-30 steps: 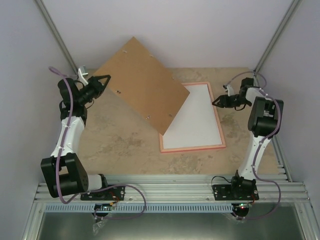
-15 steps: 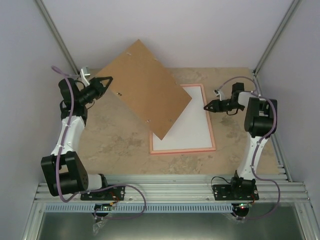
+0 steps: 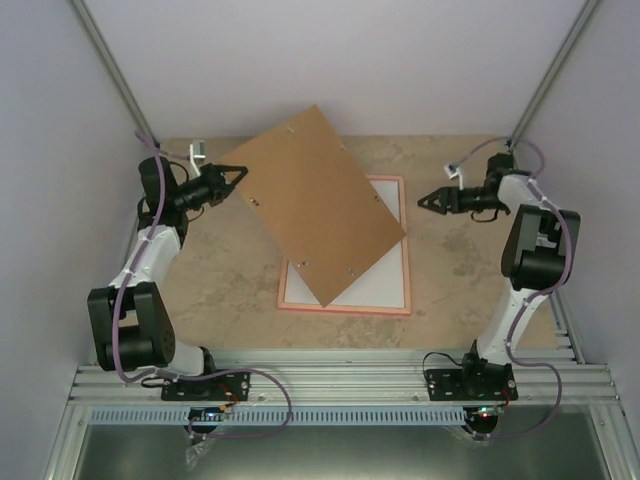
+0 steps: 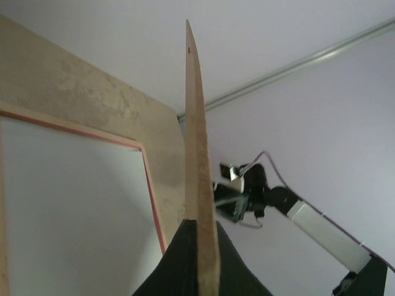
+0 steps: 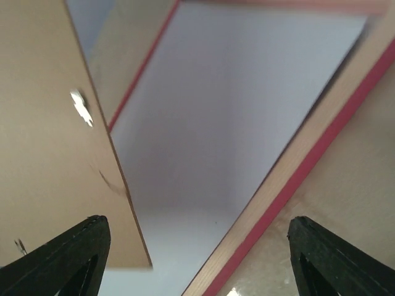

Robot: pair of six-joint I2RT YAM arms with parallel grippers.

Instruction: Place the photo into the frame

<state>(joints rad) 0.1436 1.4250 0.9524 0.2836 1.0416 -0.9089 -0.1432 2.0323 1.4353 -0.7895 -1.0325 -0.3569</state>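
The brown backing board (image 3: 320,200) hangs crooked. Its corner goes to the right in the top view next, toward the frame's nearest side (image 3: 282,287), where my left gripper releases it.
The pink frame (image 3: 405,245) lies flat at the table's middle with the photo (image 3: 385,275) inside it, white back up. My left gripper (image 3: 237,177) is shut on the corner of the brown backing board (image 3: 320,200) and holds it tilted above the frame's left part. In the left wrist view the board (image 4: 196,154) stands edge-on between the fingers, the frame (image 4: 151,191) below. My right gripper (image 3: 424,199) is open and empty just right of the frame. In the right wrist view the frame's edge (image 5: 308,163) and the photo (image 5: 234,105) lie ahead of the gripper (image 5: 197,259).
The beige table (image 3: 230,290) is bounded by white walls on three sides and an aluminium rail (image 3: 340,365) at the near edge. Metal corner posts (image 3: 110,70) rise at the back corners.
The frame with the photo has slid left and toward the near edge and straightened. The left gripper carried the board right, over the frame. The right gripper moved in to the frame, then drew back right.
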